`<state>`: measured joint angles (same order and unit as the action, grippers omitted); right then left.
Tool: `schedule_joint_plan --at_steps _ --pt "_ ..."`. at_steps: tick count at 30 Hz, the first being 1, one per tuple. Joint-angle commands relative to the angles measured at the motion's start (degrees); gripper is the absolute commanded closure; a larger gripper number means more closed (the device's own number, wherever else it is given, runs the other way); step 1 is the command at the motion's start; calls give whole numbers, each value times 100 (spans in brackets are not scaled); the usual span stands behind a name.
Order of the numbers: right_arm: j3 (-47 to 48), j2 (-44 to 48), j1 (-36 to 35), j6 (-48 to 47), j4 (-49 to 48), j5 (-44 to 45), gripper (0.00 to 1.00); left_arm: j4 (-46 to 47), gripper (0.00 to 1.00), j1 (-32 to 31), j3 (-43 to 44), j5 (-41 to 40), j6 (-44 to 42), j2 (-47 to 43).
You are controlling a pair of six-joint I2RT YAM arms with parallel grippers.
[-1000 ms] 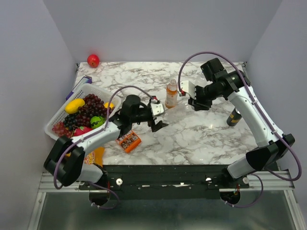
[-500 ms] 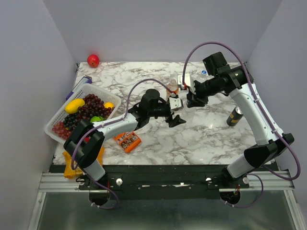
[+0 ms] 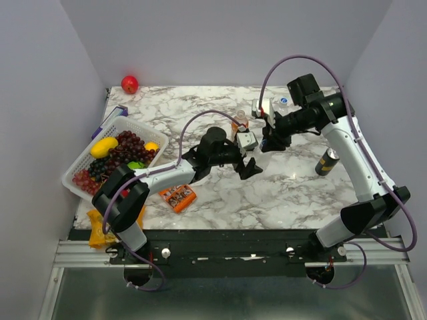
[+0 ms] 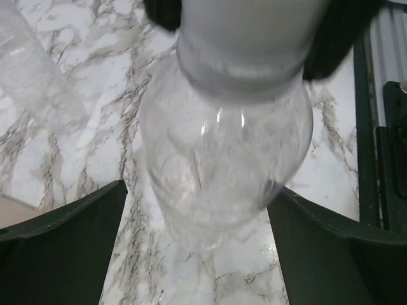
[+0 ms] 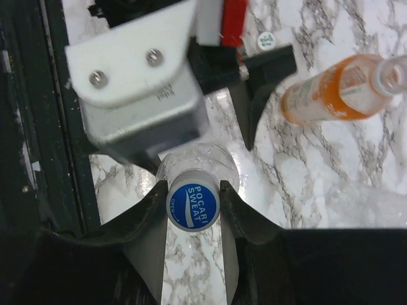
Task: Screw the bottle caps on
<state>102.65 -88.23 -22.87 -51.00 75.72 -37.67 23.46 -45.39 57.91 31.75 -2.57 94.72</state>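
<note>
The cap sits on the held bottle's neck, so my right gripper should next move outward and down toward bare marble by the second clear bottle [image 5: 278, 176] to let go of the held one.
My right gripper [image 5: 194, 206] is shut on a blue bottle cap [image 5: 194, 206] that sits on the neck of an upright clear bottle [image 4: 222, 165]. My left gripper [image 4: 203, 254] is open, with its fingers [image 4: 63, 241] either side of that bottle's body and a gap showing on the left. In the top view both grippers meet at mid-table, left [image 3: 249, 163] and right [image 3: 265, 143]. The orange bottle [image 5: 337, 95] stands uncapped just behind them [image 3: 239, 123]. A second clear bottle [image 4: 32, 76] is beside it. A whitish cap [image 5: 265, 40] lies loose on the marble.
A white basket [image 3: 80, 160] of fruit sits at the left edge. A red apple [image 3: 129, 84] lies at the back left corner. An orange packet [image 3: 178, 197] lies near the front. A dark can [image 3: 325, 162] stands by the right arm. A small pale cap [image 3: 283, 101] rests at the back.
My left arm has reached right and forward, bringing its open fingers round the clear bottle under my right gripper. The right gripper has shifted slightly right, still on the cap.
</note>
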Motion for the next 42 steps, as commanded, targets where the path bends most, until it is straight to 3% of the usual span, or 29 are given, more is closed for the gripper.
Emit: schedule_joint_plan --at_steps 1,6,13,20,42 --pt "422 -80 607 -120 1164 348 99 -596 1 152 -87 -775 -208 -366" --pt "773 -387 1267 -349 1164 673 99 -1554 1 381 -323 -820 -613 -752" --pt "1599 -1283 1566 266 480 542 99 -2267 1 741 -351 -573 -763 -1096" --pt "1837 -1829 1593 512 48 489 98 -2636 1 926 -280 -617 -605 -1184" --pt "862 -1935 1804 486 -954 199 92 -3058 1 1260 -34 -705 -648 -955"
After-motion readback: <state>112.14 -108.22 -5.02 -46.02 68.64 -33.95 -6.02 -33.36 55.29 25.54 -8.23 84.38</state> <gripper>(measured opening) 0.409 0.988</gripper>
